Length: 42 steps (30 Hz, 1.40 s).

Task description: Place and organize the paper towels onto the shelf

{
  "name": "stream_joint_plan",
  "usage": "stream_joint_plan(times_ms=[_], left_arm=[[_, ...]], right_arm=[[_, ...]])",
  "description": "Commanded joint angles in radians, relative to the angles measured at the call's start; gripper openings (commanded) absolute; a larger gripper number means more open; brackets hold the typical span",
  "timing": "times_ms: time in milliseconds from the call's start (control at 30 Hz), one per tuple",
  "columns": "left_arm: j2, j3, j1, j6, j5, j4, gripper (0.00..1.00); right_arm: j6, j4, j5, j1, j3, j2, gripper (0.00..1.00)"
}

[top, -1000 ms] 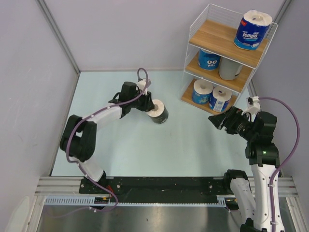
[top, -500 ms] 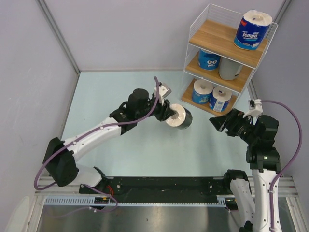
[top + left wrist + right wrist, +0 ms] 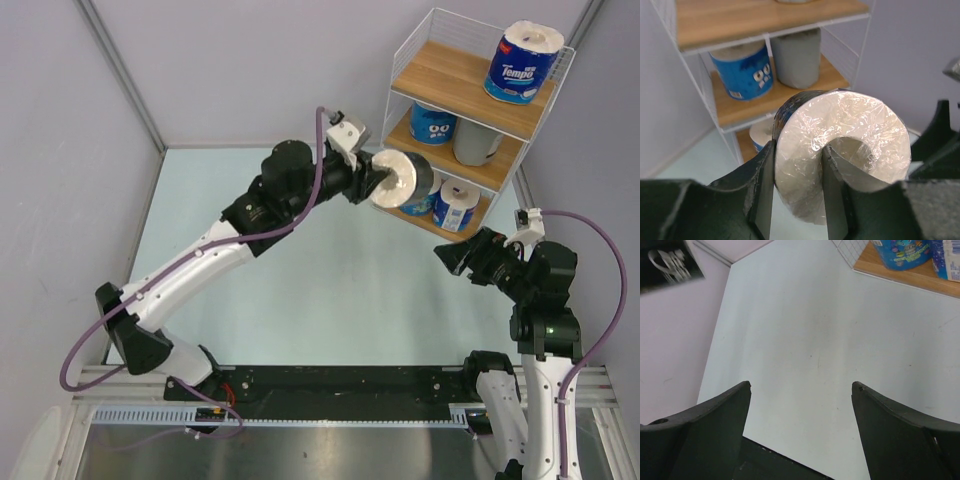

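Note:
My left gripper rises outward next, then brings the paper towel (image 3: 402, 180) down onto the top board's open part. It releases it there, since only one blue roll stands on that board and the part beside it is empty.
My left gripper (image 3: 383, 180) (image 3: 799, 192) is shut on the black-wrapped paper towel (image 3: 402, 180) (image 3: 860, 135), one finger in its hollow core and one outside. It holds the roll on its side in the air, in front of the shelf's (image 3: 448, 68) (image 3: 730, 107) lower tiers. A blue roll (image 3: 522, 62) stands on the top board. The middle board carries a blue roll (image 3: 433, 122) (image 3: 742, 70) and a grey one (image 3: 476, 142) (image 3: 796, 57). One blue roll (image 3: 458, 206) shows on the bottom board, with another (image 3: 420, 207) partly hidden behind the held roll. My right gripper (image 3: 447, 252) (image 3: 801, 386) is open and empty, high above the table right of centre.
Grey walls enclose the pale table (image 3: 300, 290) on the left, back and right. The shelf stands in the far right corner against the wall. A black rail (image 3: 340, 385) with both arm bases runs along the near edge.
The left arm has lifted the black roll off the table and swung it right and away, up to the shelf front. The right arm has barely moved.

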Motion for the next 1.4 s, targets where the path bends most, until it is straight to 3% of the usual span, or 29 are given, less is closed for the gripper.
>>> stream_joint_plan(times_ms=[0,100,300,367,867,1367], left_arm=[[0.076,0.236,0.001,0.048,-0.100,-0.016,0.37],[0.164,0.358,0.001,0.066,-0.100,-0.054,0.37],[0.359,0.770,0.001,0.097,-0.142,-0.169,0.36],[0.407,0.812,0.002,0.098,-0.158,-0.162,0.36],[0.548,0.886,0.036,0.014,-0.160,0.172,0.33],[0.583,0.897,0.071,-0.050,-0.169,0.312,0.29]], right_arm=[[0.001,-0.013,0.019,0.003,0.002,-0.012,0.86],[0.001,-0.013,0.019,0.003,-0.003,-0.013,0.86],[0.004,-0.010,0.014,0.003,-0.018,-0.018,0.86],[0.006,-0.012,0.016,0.003,-0.023,-0.021,0.86],[0.016,0.016,0.002,0.002,-0.060,-0.023,0.86],[0.007,0.025,-0.001,0.002,-0.075,-0.010,0.86]])
